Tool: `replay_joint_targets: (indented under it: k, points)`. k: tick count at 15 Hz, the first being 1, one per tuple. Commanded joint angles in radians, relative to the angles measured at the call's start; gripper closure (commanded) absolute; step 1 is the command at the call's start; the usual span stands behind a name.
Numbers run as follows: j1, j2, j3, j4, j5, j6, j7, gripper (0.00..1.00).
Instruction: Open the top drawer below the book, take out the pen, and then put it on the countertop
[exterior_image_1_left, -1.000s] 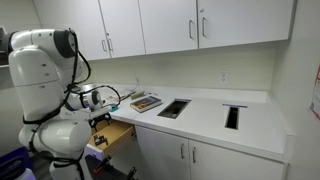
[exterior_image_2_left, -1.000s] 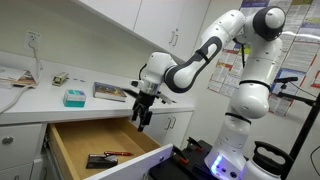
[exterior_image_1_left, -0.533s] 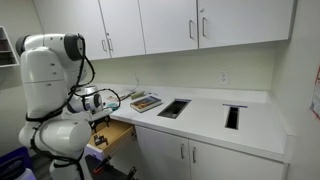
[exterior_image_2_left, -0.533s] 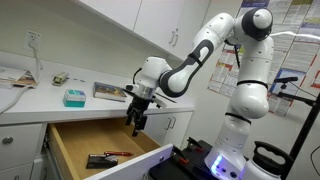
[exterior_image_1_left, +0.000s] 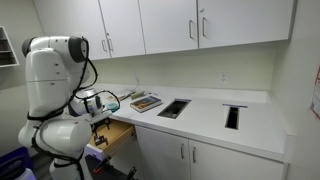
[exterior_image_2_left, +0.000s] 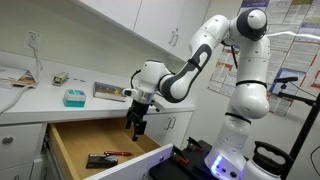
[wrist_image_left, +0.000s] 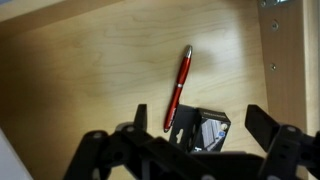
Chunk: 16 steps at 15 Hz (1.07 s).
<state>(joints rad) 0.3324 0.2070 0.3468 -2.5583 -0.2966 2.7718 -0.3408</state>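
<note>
The robot will move its gripper down and outward next, onto the end of the red pen (wrist_image_left: 180, 88) beside the black box.
The top drawer (exterior_image_2_left: 70, 145) stands pulled open, its light wooden inside showing; it also shows in an exterior view (exterior_image_1_left: 118, 134). A red pen (wrist_image_left: 180, 88) lies on the drawer floor beside a small black box (wrist_image_left: 208, 131); in an exterior view they lie near the drawer's front (exterior_image_2_left: 101, 159). My gripper (exterior_image_2_left: 135, 126) hangs open and empty over the drawer, above the pen, fingers pointing down (wrist_image_left: 200, 140). The book (exterior_image_2_left: 110, 91) lies on the white countertop (exterior_image_2_left: 50, 108) above the drawer; it also shows in an exterior view (exterior_image_1_left: 146, 102).
A teal box (exterior_image_2_left: 74, 97) and small items sit on the countertop by the book. Two dark cut-outs (exterior_image_1_left: 174, 108) (exterior_image_1_left: 232, 116) are in the worktop. White cupboard doors (exterior_image_1_left: 170, 25) hang above. The robot base (exterior_image_2_left: 235, 140) stands beside the drawer.
The gripper has moved a little left and down toward the open drawer. It stays open. The pen and the box have not moved.
</note>
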Motion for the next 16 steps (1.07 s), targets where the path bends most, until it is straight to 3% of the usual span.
replay_joint_targets:
  k: [1, 4, 8, 12, 13, 15, 16]
  points:
    - [0.069, 0.078, -0.078, 0.049, -0.147, 0.024, 0.155, 0.00]
    - [0.107, 0.138, -0.132, 0.081, -0.247, 0.054, 0.241, 0.00]
    - [0.128, 0.232, -0.170, 0.130, -0.294, 0.128, 0.261, 0.00]
    - [0.164, 0.309, -0.214, 0.185, -0.317, 0.168, 0.270, 0.13]
    - [0.183, 0.324, -0.234, 0.199, -0.326, 0.176, 0.279, 0.22]
    - [0.221, 0.349, -0.273, 0.225, -0.336, 0.188, 0.291, 0.30]
    - [0.239, 0.360, -0.291, 0.236, -0.341, 0.197, 0.297, 0.42]
